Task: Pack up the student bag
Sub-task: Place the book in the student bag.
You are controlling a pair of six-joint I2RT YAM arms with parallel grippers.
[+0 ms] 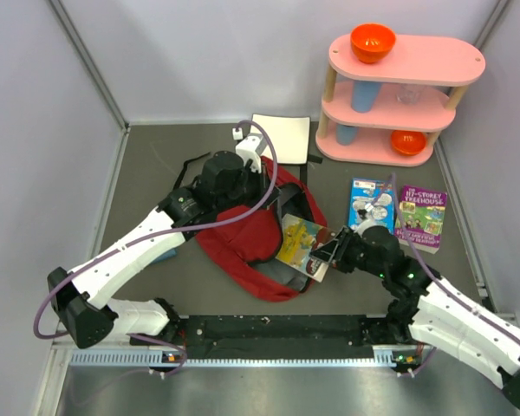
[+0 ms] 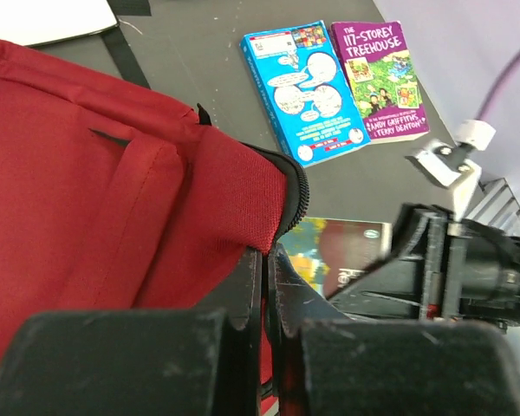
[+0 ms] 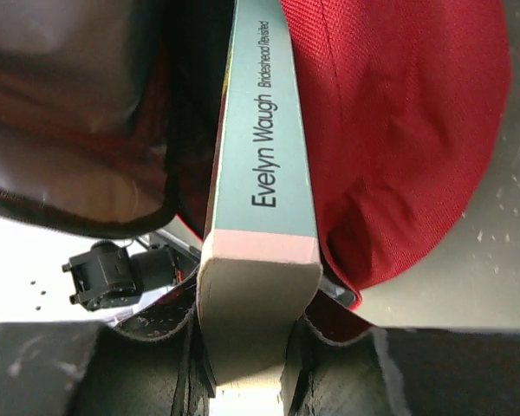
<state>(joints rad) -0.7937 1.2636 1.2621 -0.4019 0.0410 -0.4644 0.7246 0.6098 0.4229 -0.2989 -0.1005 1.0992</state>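
My right gripper will push outward and to the left in the top view into the bag's opening [image 1: 293, 208] [image 3: 195, 95] and let go of the book, because the bag's flap is held up.
The dark red student bag [image 1: 243, 234] lies mid-table with its mouth facing right. My left gripper [image 2: 273, 260] is shut on the bag's zipper edge [image 2: 290, 195], holding the flap up. My right gripper [image 3: 247, 347] is shut on a paperback book [image 3: 264, 165], spine marked Evelyn Waugh, with its far end at the bag's mouth. The same book shows in the top view [image 1: 302, 243] partly over the bag's opening, with the right gripper [image 1: 329, 251] at its right edge. The bag's inside is dark in the right wrist view [image 3: 191, 95].
Two more books lie right of the bag: a blue one [image 1: 370, 204] and a purple one [image 1: 422, 217]. A white notepad [image 1: 282, 137] lies behind the bag. A pink shelf [image 1: 399, 95] with orange bowls stands at the back right.
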